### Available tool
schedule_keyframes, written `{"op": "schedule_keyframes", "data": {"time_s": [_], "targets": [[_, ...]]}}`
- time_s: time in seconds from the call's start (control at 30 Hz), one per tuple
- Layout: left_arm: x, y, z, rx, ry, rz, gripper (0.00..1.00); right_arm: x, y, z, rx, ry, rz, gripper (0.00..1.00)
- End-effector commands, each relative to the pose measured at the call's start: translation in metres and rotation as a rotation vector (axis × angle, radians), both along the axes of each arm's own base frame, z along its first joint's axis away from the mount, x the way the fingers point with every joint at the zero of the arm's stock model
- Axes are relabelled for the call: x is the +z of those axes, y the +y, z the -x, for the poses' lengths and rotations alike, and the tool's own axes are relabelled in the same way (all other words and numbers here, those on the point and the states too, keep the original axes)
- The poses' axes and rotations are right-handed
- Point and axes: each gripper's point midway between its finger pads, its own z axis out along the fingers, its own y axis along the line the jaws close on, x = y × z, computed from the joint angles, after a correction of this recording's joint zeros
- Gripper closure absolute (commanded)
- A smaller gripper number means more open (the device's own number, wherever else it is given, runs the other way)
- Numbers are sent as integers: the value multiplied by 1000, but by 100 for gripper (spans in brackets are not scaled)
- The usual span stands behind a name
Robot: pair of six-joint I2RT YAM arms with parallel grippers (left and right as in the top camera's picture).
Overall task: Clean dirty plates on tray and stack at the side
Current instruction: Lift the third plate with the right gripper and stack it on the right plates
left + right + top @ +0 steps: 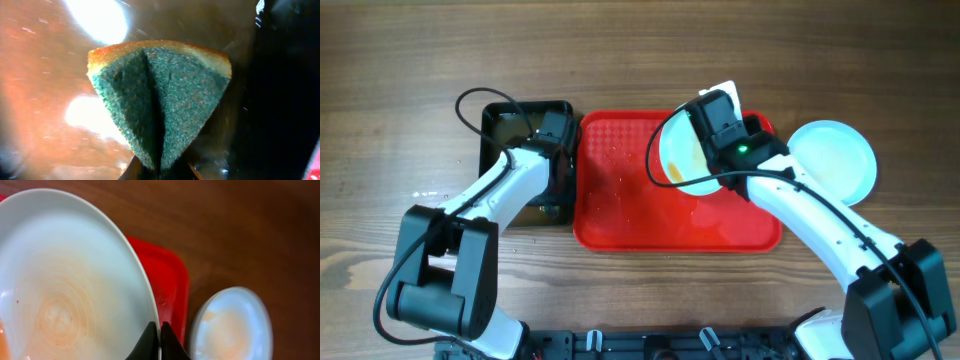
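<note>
My right gripper lifts toward the right in the overhead view next, since a plate lies flat beside the tray. It then lowers onto that second plate point(835, 157) point(232, 327) to release.
My right gripper point(160, 342) is shut on the rim of a pale plate point(65, 290) with a faint orange smear at its centre. In the overhead view this plate point(678, 155) hangs tilted over the right half of the red tray point(620, 200), with the right gripper point(705, 115) at its upper edge. A second plate point(832, 160) lies flat on the table to the right of the tray, also visible in the right wrist view point(232, 325). My left gripper point(160, 172) is shut on a folded green and yellow sponge point(160, 110) inside the black tray point(510, 120).
The black tray stands against the red tray's left side, and its floor looks wet and shiny in the left wrist view. A small white piece point(725, 90) shows behind the right gripper. Bare wooden table point(400, 80) surrounds everything.
</note>
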Motion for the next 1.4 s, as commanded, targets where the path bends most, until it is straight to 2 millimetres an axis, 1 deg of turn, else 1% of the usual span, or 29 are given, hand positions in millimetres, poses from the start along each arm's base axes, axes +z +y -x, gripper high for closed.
{"op": "schedule_keyframes", "data": {"time_s": [0.0, 0.07, 0.1, 0.13, 0.2, 0.27, 0.37, 0.4, 0.43, 0.47, 0.6, 0.67, 0.8, 0.87, 0.9, 1.0, 1.03, 1.07, 1.1, 1.13, 1.17, 1.2, 1.23, 1.27, 1.3, 1.33, 1.37], "targets": [[14, 14, -22, 24, -85, -93, 96, 30, -7, -4, -27, -122, 124, 96], [15, 16, -27, 46, -112, -94, 95, 37, 0, -6, -25, -164, 136, 96], [15, 12, -29, 47, -119, -77, 94, 40, 1, -6, -28, -180, 143, 96], [14, 8, -30, 44, -121, -50, 90, 42, 3, -7, -29, -191, 147, 96], [12, -3, -31, 38, -116, 15, 88, 45, 4, -6, -29, -203, 159, 96], [11, -13, -31, 32, -112, 67, 77, 50, 4, -6, -40, -225, 177, 96], [10, -16, -31, 30, -110, 85, 74, 64, 2, -7, -60, -280, 191, 96], [10, -16, -31, 30, -109, 84, 69, 69, 3, -7, -56, -291, 185, 96], [10, -15, -30, 30, -107, 84, 58, 76, 3, -6, -58, -309, 172, 96], [10, -15, -30, 30, -106, 84, 55, 81, 2, -5, -61, -324, 161, 96], [10, -15, -30, 30, -106, 84, 52, 114, -1, 1, -51, -393, 118, 96], [10, -15, -30, 30, -106, 84, 47, 119, -2, 3, -26, -390, 134, 95], [10, -18, -29, 28, -101, 101, 48, 119, -1, 3, -12, -381, 150, 96], [10, -18, -29, 28, -101, 101, 48, 114, 6, 1, 40, -353, 137, 96], [10, -18, -29, 28, -101, 101, 48, 113, 8, 1, 74, -335, 164, 96], [10, -18, -30, 28, -102, 101, 48, 118, 6, 0, 85, -340, 207, 96], [10, -18, -30, 28, -103, 101, 47, 116, 11, -1, 125, -324, 210, 96], [10, -19, -30, 28, -105, 102, 46, 113, 15, -2, 201, -287, 260, 96], [10, -19, -30, 28, -105, 102, 46, 116, 13, -2, 210, -283, 300, 96], [10, -19, -30, 28, -105, 102, 50, 125, 5, -3, 163, -316, 339, 96], [10, -19, -30, 28, -105, 102, 51, 130, 4, -5, 154, -334, 348, 96], [10, -19, -30, 28, -105, 102, 50, 128, 14, -7, 231, -314, 357, 95], [10, -19, -30, 28, -105, 102, 50, 126, 17, -8, 278, -293, 382, 96], [10, -19, -30, 28, -105, 102, 50, 132, 11, -8, 246, -306, 414, 96], [10, -19, -30, 27, -105, 102, 50, 137, 6, -9, 200, -337, 406, 96], [10, -19, -30, 28, -105, 102, 50, 140, 9, -11, 197, -357, 381, 96], [10, -19, -30, 28, -105, 102, 50, 135, 19, -12, 263, -336, 382, 96]]}}
